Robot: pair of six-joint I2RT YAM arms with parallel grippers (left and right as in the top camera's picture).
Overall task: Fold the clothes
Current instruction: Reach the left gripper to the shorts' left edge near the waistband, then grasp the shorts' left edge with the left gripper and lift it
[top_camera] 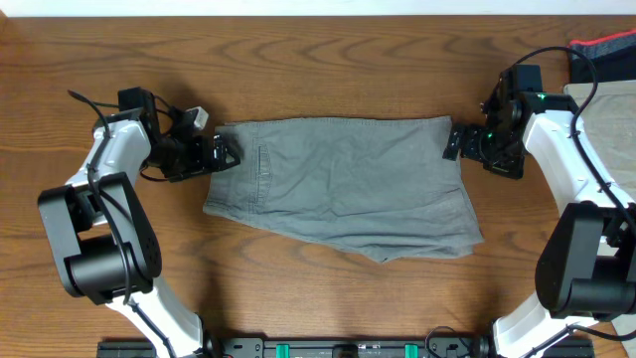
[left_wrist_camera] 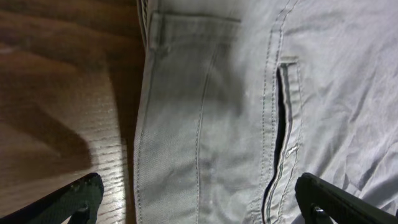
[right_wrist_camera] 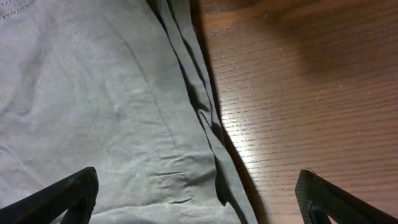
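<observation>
My left gripper should next go down from its hover onto the waistband edge (left_wrist_camera: 140,196) and close there. Its open fingers are already on both sides of that edge, one over wood, one over cloth.
The clothes, a pair of grey-green shorts (top_camera: 343,184), lie folded in half lengthwise mid-table, one leg over the other, waistband to the left and leg hems to the right. My left gripper (top_camera: 227,152) hovers open at the waistband's edge. In the left wrist view its fingertips (left_wrist_camera: 74,199) straddle the waistband (left_wrist_camera: 186,124), and a stitched pocket slit (left_wrist_camera: 281,124) shows beside it. My right gripper (top_camera: 455,141) is open at the upper right hem. In the right wrist view the gripper (right_wrist_camera: 196,202) spans the layered hem edge (right_wrist_camera: 205,118), one finger (right_wrist_camera: 62,199) over cloth and the other over wood. Neither gripper holds anything.
A dark and red garment (top_camera: 606,50) and a beige cloth (top_camera: 608,109) lie at the table's far right corner, behind the right arm. Bare wooden table (top_camera: 298,60) surrounds the shorts. The arm bases stand at the near edge.
</observation>
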